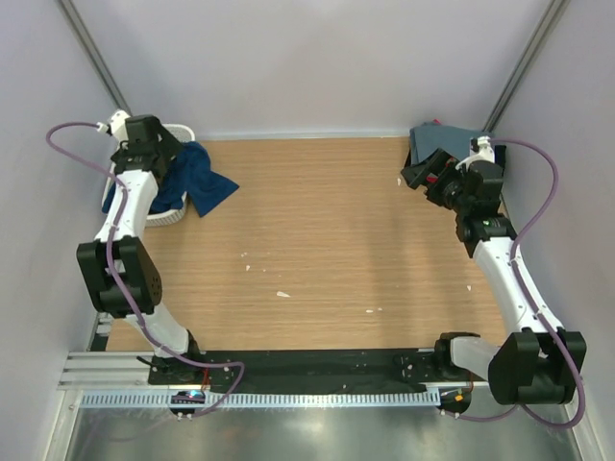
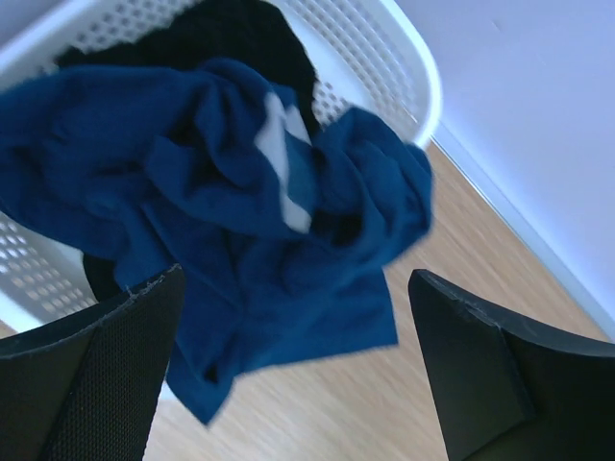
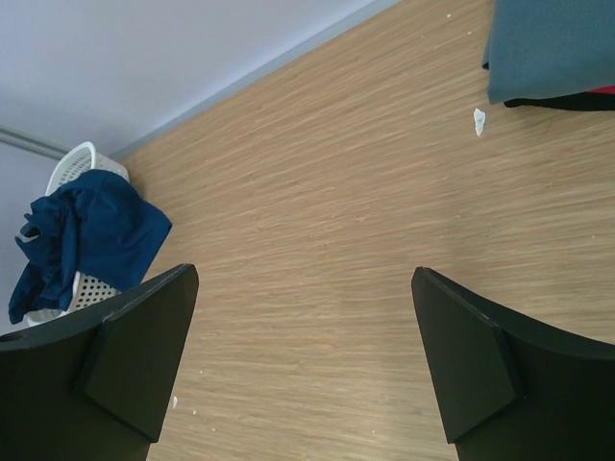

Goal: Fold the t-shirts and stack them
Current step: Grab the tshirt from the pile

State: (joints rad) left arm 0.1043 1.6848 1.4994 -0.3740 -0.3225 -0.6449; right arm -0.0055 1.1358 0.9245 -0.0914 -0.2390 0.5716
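Observation:
My left gripper needs to go down onto the fold by the pale patch (image 2: 287,185), where the navy t-shirt bunches up for my open fingers to straddle.
A crumpled navy blue t-shirt (image 1: 200,178) hangs over the rim of a white basket (image 1: 165,215) at the back left, one end lying on the table. In the left wrist view the same t-shirt (image 2: 221,230) shows a pale patch, with a black cloth (image 2: 231,38) under it inside the basket (image 2: 408,72). My left gripper (image 2: 296,283) is open just above the shirt, holding nothing. A folded grey t-shirt (image 1: 437,142) tops a stack at the back right, with red and black edges (image 3: 562,99) beneath. My right gripper (image 3: 303,279) is open over bare table near that stack.
The wooden table (image 1: 317,250) carries a few small white scraps (image 1: 282,294). Grey walls close in the back and both sides. The navy shirt and basket (image 3: 82,158) also show far off in the right wrist view.

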